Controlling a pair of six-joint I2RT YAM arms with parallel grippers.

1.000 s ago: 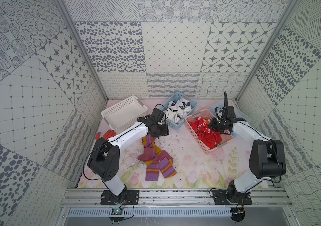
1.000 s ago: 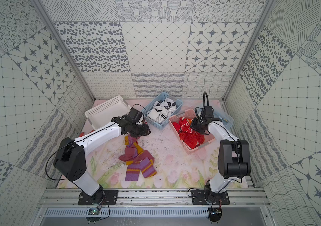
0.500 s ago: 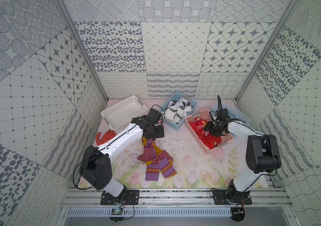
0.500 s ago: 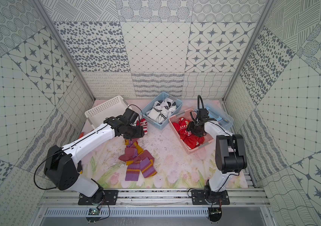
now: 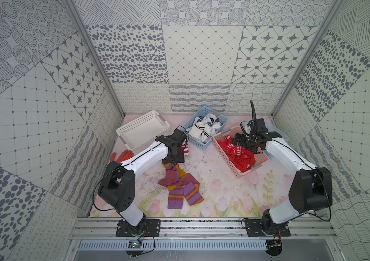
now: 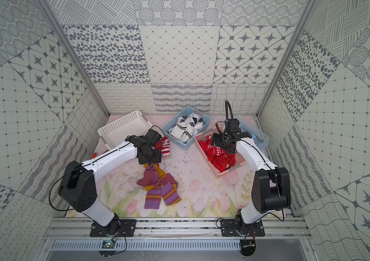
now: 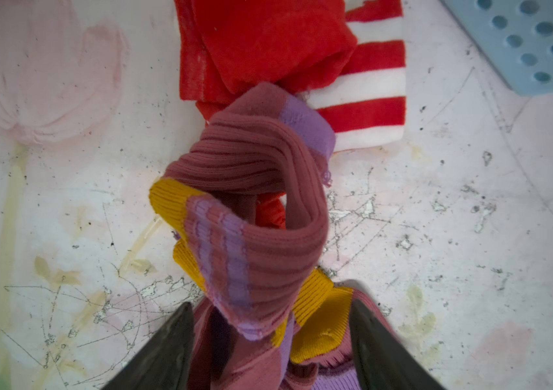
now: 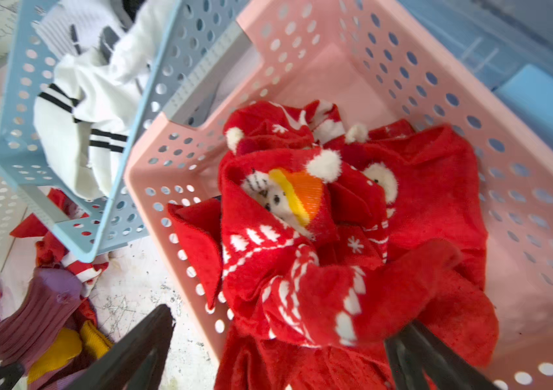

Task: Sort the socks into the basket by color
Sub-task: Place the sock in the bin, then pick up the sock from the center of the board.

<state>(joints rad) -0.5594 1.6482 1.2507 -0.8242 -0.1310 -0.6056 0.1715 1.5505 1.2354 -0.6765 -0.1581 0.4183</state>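
My left gripper stays over the heap's far end next and draws its fingers together on the mauve sock's raised fold (image 5: pixel 171 166) (image 7: pixel 253 315), since the fold already stands between them.
Several purple-mauve socks (image 5: pixel 181 187) (image 6: pixel 159 189) with mustard bands lie in a heap mid-table. My left gripper (image 5: pixel 172 156) (image 7: pixel 268 307) hangs over the heap's far end, open, its fingers on either side of a bunched purple sock (image 7: pixel 254 209). Just beyond lies a red sock with white stripes (image 5: pixel 185 150) (image 7: pixel 362 84). My right gripper (image 5: pixel 245 144) (image 8: pixel 288 317) is open above the pink basket (image 5: pixel 236 174) (image 8: pixel 140 162). Red snowflake socks (image 5: pixel 240 156) (image 8: pixel 335 236) are piled in it, one lying loose between the spread fingers. The blue basket (image 5: pixel 202 146) holds white socks (image 5: pixel 204 128).
An empty white basket (image 5: pixel 120 133) stands at the back left, with an orange glove (image 5: pixel 122 156) on the table beside it. A clear lidded box (image 5: pixel 278 133) sits behind the right arm. The baskets stand close together at the back.
My right gripper has gone from shut to open, and the red sock now lies in the pink basket. My left gripper has come down from near the blue basket onto the purple heap.
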